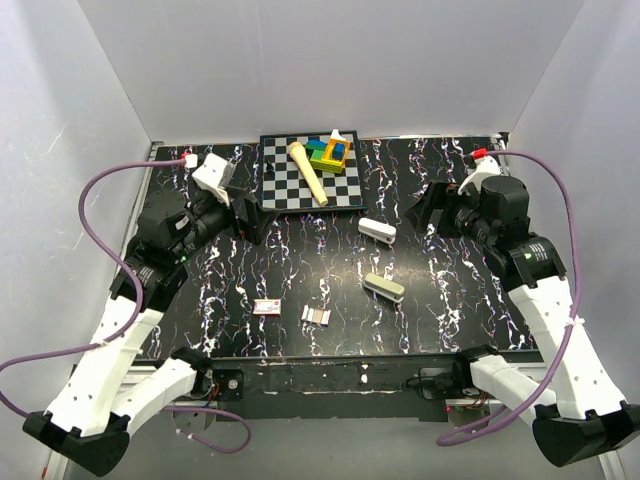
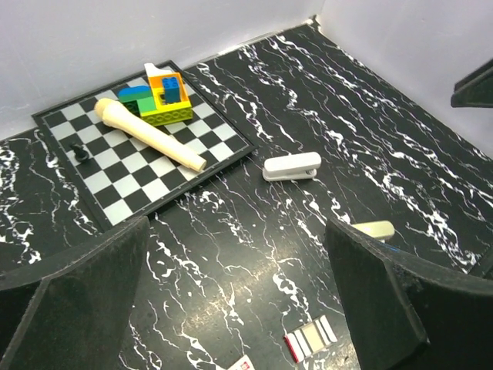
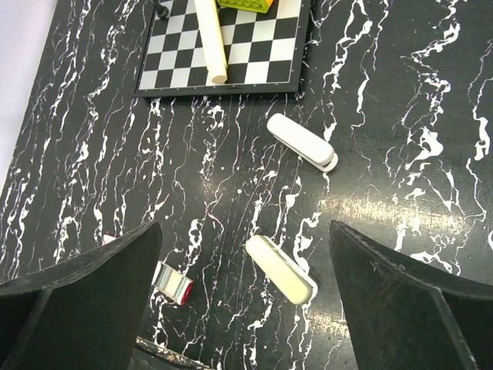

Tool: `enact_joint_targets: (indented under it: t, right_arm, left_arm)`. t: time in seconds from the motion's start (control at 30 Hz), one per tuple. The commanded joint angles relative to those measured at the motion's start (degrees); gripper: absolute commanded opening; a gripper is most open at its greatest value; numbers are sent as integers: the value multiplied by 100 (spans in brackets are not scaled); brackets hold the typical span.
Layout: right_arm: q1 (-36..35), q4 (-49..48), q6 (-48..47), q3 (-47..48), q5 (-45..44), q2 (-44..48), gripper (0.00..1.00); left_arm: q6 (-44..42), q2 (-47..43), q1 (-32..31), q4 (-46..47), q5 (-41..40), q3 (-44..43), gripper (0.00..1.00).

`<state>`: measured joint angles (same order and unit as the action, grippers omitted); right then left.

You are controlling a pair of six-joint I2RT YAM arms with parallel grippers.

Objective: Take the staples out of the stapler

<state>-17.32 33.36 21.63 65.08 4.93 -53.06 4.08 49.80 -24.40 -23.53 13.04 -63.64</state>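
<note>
The stapler's body is below my right gripper and to its left in the top view, so my right gripper should next move down and back and turn astride the cream stapler's body (image 1: 386,289) (image 3: 283,270).
Two closed staplers lie on the black marbled table. A white stapler (image 1: 377,229) is mid-table; it also shows in the left wrist view (image 2: 292,166) and the right wrist view (image 3: 301,142). A cream stapler (image 1: 384,287) lies nearer the front, seen in the right wrist view (image 3: 280,268) and partly behind a finger in the left wrist view (image 2: 374,229). No loose strip of staples shows. My left gripper (image 1: 252,215) (image 2: 235,231) is open and empty, held above the table at the left. My right gripper (image 1: 435,212) (image 3: 245,231) is open and empty, held above the table at the right.
A small red-and-white box (image 1: 267,307) and a red-edged packet with silvery stripes (image 1: 316,315) (image 2: 310,338) (image 3: 173,282) lie near the front edge. A checkerboard (image 1: 285,185) at the back holds a cream rod (image 1: 308,171), toy bricks (image 1: 328,152) and a black pawn (image 1: 269,166).
</note>
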Motion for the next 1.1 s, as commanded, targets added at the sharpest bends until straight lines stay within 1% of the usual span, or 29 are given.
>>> enact_joint_targets:
  t: [0.0, 0.17, 0.3, 0.4, 0.57, 0.6, 0.8, 0.9, 1.07]
  right_arm:
    - [-17, 55, -133, 66, 385, -38, 96]
    - [-210, 363, -132, 66, 360, -100, 93]
    - [-438, 434, -168, -197, 114, -91, 93]
    - [-579, 513, -141, -381, 113, -143, 91]
    - [-834, 671, -133, -724, 70, -65, 90]
    - [-878, 697, -115, -803, 35, -38, 90]
    - [-983, 794, 69, -1322, 61, 41, 89]
    - [-1019, 900, 192, -1462, 105, 59, 88]
    - [-1142, 891, 289, -1727, -18, -46, 87]
  left_arm:
    - [-188, 284, -3, -204, 515, -254, 98]
    - [-179, 557, -3, -222, 822, -325, 98]
    - [-223, 829, -47, -213, 999, -334, 98]
    - [-223, 1084, -187, -179, 1104, -351, 98]
    - [-381, 1549, -792, -231, 1166, -421, 98]
    - [-590, 1663, -942, -266, 1157, -439, 98]
    - [-925, 2358, -1856, -345, 692, -553, 98]
    - [-1119, 2622, -2138, -214, 638, -571, 98]
    - [-1322, 2912, -2323, -161, 542, -615, 98]
